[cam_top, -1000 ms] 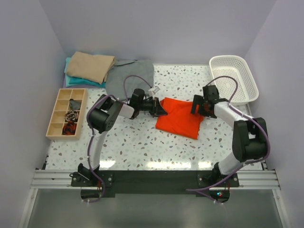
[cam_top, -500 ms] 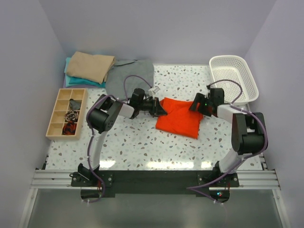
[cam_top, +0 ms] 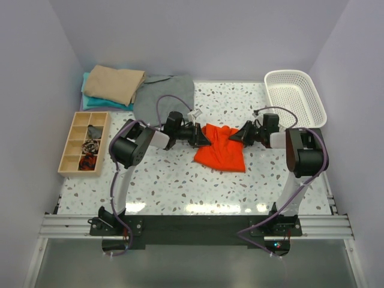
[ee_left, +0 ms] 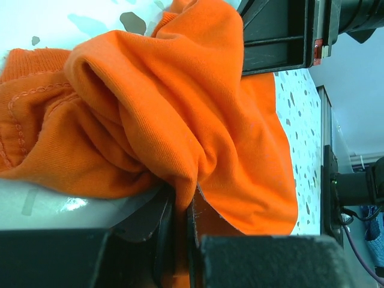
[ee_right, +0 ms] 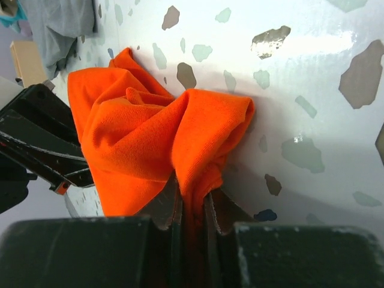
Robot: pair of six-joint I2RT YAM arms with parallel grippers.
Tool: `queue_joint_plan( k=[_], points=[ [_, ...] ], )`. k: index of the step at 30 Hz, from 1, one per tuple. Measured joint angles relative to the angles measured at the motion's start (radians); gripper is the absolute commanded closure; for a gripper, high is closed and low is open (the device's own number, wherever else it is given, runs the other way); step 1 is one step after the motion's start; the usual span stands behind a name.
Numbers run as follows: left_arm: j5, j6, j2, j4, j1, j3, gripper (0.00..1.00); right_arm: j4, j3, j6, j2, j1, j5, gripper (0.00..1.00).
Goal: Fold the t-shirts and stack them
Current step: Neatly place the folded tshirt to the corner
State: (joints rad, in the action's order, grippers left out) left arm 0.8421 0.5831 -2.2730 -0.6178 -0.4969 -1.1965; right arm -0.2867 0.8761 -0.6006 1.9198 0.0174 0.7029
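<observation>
I need to lift the orange-red t-shirt's fold outward next with my left gripper and release it over the stack's tan t-shirt (cam_top: 114, 84), which lies outward of it and left in the top view.
The orange-red t-shirt (cam_top: 221, 150) lies bunched in the middle of the speckled table, also filling the left wrist view (ee_left: 180, 120) and the right wrist view (ee_right: 150, 138). My left gripper (cam_top: 202, 135) is shut on a fold at its left edge (ee_left: 183, 198). My right gripper (cam_top: 239, 135) is shut on a fold at its right edge (ee_right: 193, 201). A grey t-shirt (cam_top: 163, 96) lies spread at the back. Folded tan (cam_top: 114, 83) and teal (cam_top: 96, 103) t-shirts are stacked at the back left.
A white mesh basket (cam_top: 297, 99) stands at the back right. A wooden compartment tray (cam_top: 84, 143) with small items sits at the left edge. Purple walls close in the table on three sides.
My right gripper has swung in to the shirt's right edge and shut on it. The shirt has bunched narrower between the two grippers. The left arm has held still.
</observation>
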Motion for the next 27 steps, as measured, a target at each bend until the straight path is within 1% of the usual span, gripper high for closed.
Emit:
queue_joint_plan(
  k=[3, 4, 5, 7, 10, 15, 18, 24, 27],
  points=[
    [-0.001, 0.0, 0.003, 0.007, 0.004, 0.001, 1.0, 0.047, 0.01, 0.02, -0.015, 0.002, -0.022, 1.0],
    [-0.003, 0.0, 0.006, 0.01, 0.005, 0.003, 1.0, 0.069, 0.012, 0.032, -0.027, 0.003, -0.037, 0.61],
    [-0.007, 0.0, 0.012, 0.011, 0.007, 0.011, 1.0, 0.111, 0.013, 0.052, -0.051, 0.004, -0.071, 0.49],
    [-0.014, -0.002, 0.025, 0.017, 0.012, 0.027, 1.0, 0.168, 0.013, 0.082, -0.092, 0.005, -0.116, 0.31],
    [-0.031, -0.01, 0.053, 0.034, 0.026, 0.056, 1.0, 0.228, 0.012, 0.118, -0.182, 0.008, -0.194, 0.21],
    [-0.065, -0.049, 0.09, 0.081, 0.045, 0.077, 1.0, 0.287, 0.009, 0.168, -0.328, 0.009, -0.301, 0.17],
    [-0.094, -0.073, 0.117, 0.12, 0.048, 0.085, 1.0, 0.319, 0.01, 0.192, -0.381, 0.009, -0.344, 0.16],
    [-0.15, -0.132, 0.194, 0.224, 0.057, 0.095, 1.0, 0.382, 0.012, 0.22, -0.422, 0.009, -0.379, 0.16],
    [-0.166, -0.168, 0.225, 0.296, 0.061, 0.067, 1.0, 0.399, 0.012, 0.225, -0.423, 0.009, -0.38, 0.16]
  ],
)
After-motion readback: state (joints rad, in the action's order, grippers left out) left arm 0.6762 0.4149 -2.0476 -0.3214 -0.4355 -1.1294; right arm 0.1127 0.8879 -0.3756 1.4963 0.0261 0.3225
